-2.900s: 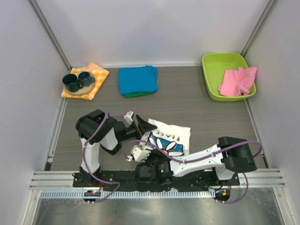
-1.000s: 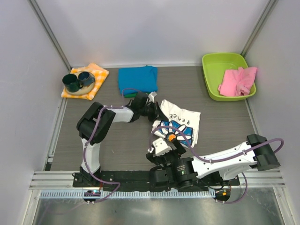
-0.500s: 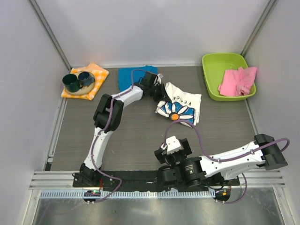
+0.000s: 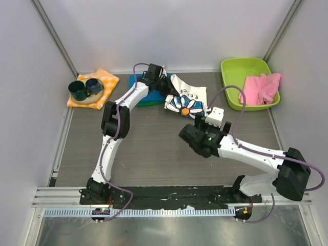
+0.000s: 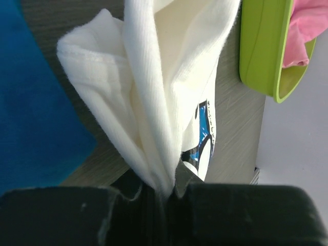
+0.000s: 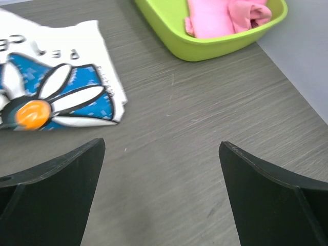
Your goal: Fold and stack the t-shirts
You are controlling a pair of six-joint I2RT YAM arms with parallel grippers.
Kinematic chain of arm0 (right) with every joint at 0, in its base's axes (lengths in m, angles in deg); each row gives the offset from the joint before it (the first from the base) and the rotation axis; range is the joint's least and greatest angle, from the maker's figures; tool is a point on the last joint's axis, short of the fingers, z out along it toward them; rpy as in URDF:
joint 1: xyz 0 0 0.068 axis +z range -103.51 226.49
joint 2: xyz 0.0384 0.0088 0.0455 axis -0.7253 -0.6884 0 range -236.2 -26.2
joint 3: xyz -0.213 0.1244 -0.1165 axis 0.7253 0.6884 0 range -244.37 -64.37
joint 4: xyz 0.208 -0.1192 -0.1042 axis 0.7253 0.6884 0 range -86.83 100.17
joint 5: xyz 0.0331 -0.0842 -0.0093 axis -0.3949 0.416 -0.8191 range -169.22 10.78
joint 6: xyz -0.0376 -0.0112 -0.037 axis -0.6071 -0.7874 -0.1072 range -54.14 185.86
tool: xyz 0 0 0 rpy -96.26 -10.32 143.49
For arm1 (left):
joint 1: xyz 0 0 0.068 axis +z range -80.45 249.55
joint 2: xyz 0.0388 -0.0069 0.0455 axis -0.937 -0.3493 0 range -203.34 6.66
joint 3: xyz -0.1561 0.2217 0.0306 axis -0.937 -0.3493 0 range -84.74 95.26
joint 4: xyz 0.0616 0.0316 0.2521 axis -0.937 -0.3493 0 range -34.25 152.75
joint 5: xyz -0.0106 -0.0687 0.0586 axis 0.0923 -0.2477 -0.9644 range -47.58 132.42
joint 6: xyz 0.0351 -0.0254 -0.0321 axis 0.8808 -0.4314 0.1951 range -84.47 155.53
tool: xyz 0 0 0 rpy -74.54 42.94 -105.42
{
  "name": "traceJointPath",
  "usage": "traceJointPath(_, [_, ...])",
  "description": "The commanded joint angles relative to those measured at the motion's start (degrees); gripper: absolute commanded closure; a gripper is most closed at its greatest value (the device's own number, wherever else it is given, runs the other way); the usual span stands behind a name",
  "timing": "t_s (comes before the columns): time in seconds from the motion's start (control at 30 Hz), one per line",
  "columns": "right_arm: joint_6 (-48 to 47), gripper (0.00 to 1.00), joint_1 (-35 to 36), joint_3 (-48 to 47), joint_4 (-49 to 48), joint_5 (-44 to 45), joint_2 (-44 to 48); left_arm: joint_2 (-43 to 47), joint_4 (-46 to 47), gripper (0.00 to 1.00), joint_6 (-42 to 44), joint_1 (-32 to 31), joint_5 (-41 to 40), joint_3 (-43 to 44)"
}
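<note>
My left gripper should next pull the trailing white shirt off the bare table to the blue t-shirt's cup-side end [image 4: 134, 86], which is to its left in the top view, and release it there.
My left gripper [image 4: 162, 82] [image 5: 166, 192] reaches to the back of the table and is shut on a bunched edge of the white daisy-print t-shirt [image 4: 187, 99] [image 5: 154, 92]. The shirt hangs from it and trails to the right onto the table, beside the folded turquoise-blue t-shirt [image 4: 137, 85] [image 5: 31, 118]. A green t-shirt [image 4: 147, 103] shows as a sliver under the blue one. My right gripper [image 4: 206, 123] [image 6: 161, 147] is open over bare table just in front of the white shirt's [image 6: 56, 82] near right corner, holding nothing.
A lime-green bin [image 4: 229, 92] [image 6: 205, 48] with a pink cloth [image 4: 260, 87] [image 6: 220, 15] stands at the back right. An orange-and-white checked cloth [image 4: 106, 82] with two dark cups [image 4: 84, 88] lies at the back left. Walls close in on three sides.
My left gripper has carried the white t-shirt from the near middle to the back, next to the blue one. The right arm has swung up from the near edge to the middle right.
</note>
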Motion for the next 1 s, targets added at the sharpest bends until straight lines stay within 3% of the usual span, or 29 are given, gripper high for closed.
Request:
traceJointPath(0.0, [-24.3,0.0,-12.6,-0.3,-30.5,-9.2,0.7,2.9,-1.5,1.0,1.4,1.8,1.1,3.6])
traceJointPath(0.03, [-25.4,0.0,-18.4,-0.1,-32.8,-13.2,0.2,3.0,-1.8,1.0,1.4,2.0,1.4,4.2])
traceJointPath(0.13, [-28.5,0.01,-25.9,-1.5,-37.6,-20.9,-2.3,2.7,-3.0,1.0,2.1,2.7,1.8,6.2])
traceJointPath(0.23, [-31.2,0.01,-28.8,-2.0,-41.4,-27.0,-5.5,2.3,-3.1,1.0,2.4,3.4,2.2,7.4])
traceJointPath(0.53, [-30.9,0.0,-28.7,5.8,-49.9,-39.3,-9.5,-0.3,-3.6,1.0,1.9,6.3,4.5,17.3])
traceJointPath(0.63, [-31.1,0.0,-27.3,8.2,-53.3,-39.6,-9.0,-3.0,-4.3,1.0,0.4,8.0,5.6,22.6])
traceJointPath(0.97, [-32.1,0.0,-24.1,9.7,-54.7,-39.5,-10.2,-3.2,2.1,1.0,-3.6,14.2,8.7,22.8])
